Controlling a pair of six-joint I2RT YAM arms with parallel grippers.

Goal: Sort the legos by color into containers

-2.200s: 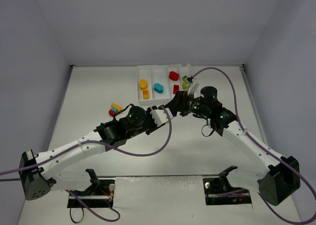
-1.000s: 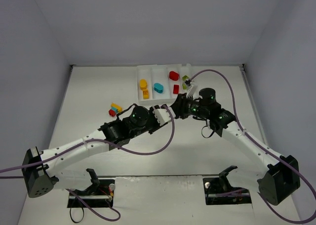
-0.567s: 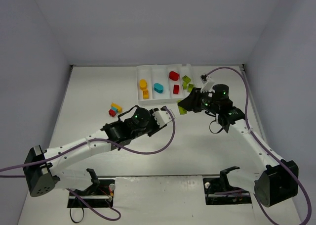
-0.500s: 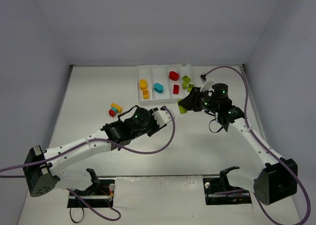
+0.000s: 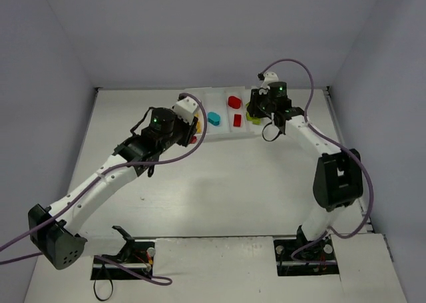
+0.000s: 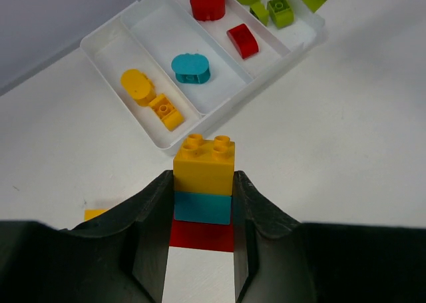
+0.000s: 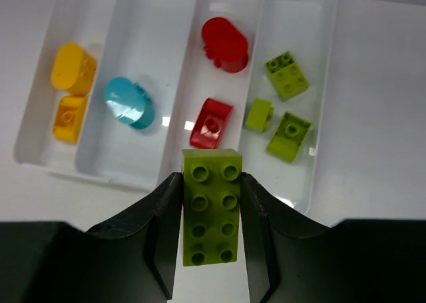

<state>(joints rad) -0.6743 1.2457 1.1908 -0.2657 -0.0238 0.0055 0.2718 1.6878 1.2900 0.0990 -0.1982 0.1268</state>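
Observation:
The far end of the green container is empty. My right gripper will carry the brick outward next, lower it into that end and let go of it.
The white tray stands at the back of the table with its four containers side by side. From left to right they hold yellow legos, a cyan one, red ones and lime green ones. My left gripper is shut on a stack of a yellow, a cyan and a red brick, just in front of the tray's near-left corner. My right gripper is shut on a long lime green brick, held above the near end of the red and green containers.
A small yellow piece lies on the table to the left of my left fingers. Grey walls close the table at the back and on both sides. Purple cables loop off both arms.
Both arms have swung towards the tray. The left one has left mid-table and still holds its stack. The right carried the green brick over the tray's right end.

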